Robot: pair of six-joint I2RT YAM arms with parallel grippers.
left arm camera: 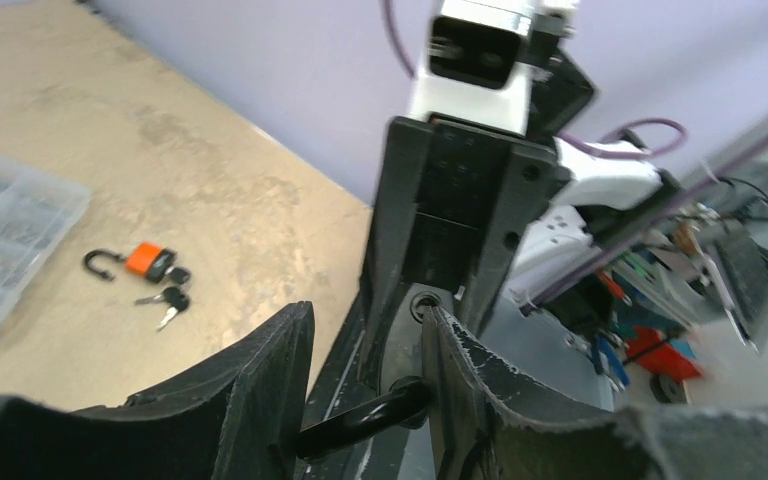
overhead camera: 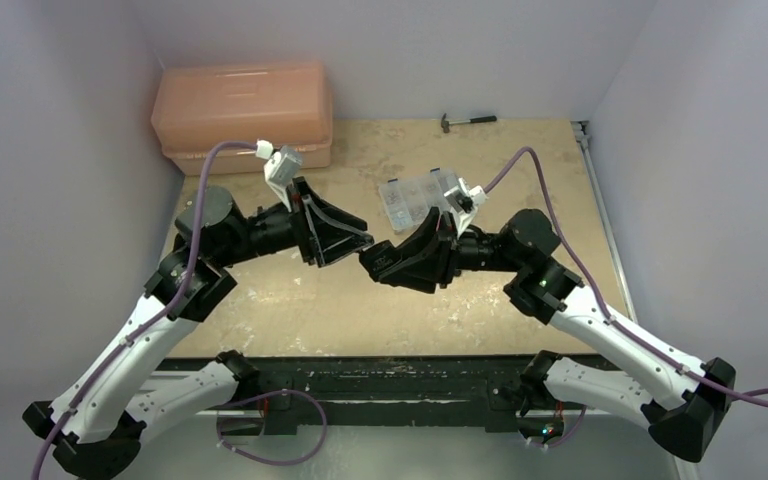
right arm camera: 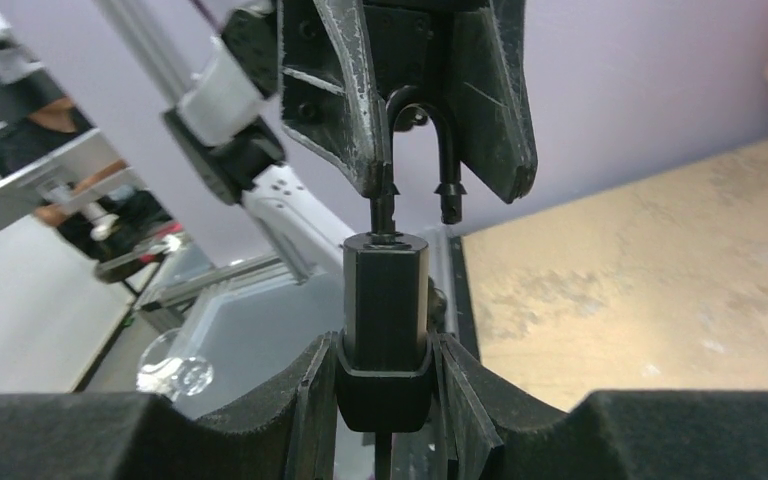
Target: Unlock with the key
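My right gripper will move down next, tilting downward, to release the black padlock on the bare tabletop below, because one leg of the shackle hangs free.
My right gripper is shut on the body of a black padlock and holds it above the table. My left gripper is shut on the padlock's black shackle. One shackle leg sits in the body and the other hangs free beside it. In the left wrist view the shackle crosses between my left gripper's fingers. A thin dark stub sticks out under the lock body; I cannot tell whether it is the key. Both grippers meet mid-table, the left and the right.
A salmon plastic case stands at the back left. A clear compartment box lies behind the grippers. A small hammer lies at the back wall. An orange padlock with its shackle open and a bunch of keys lies on the table.
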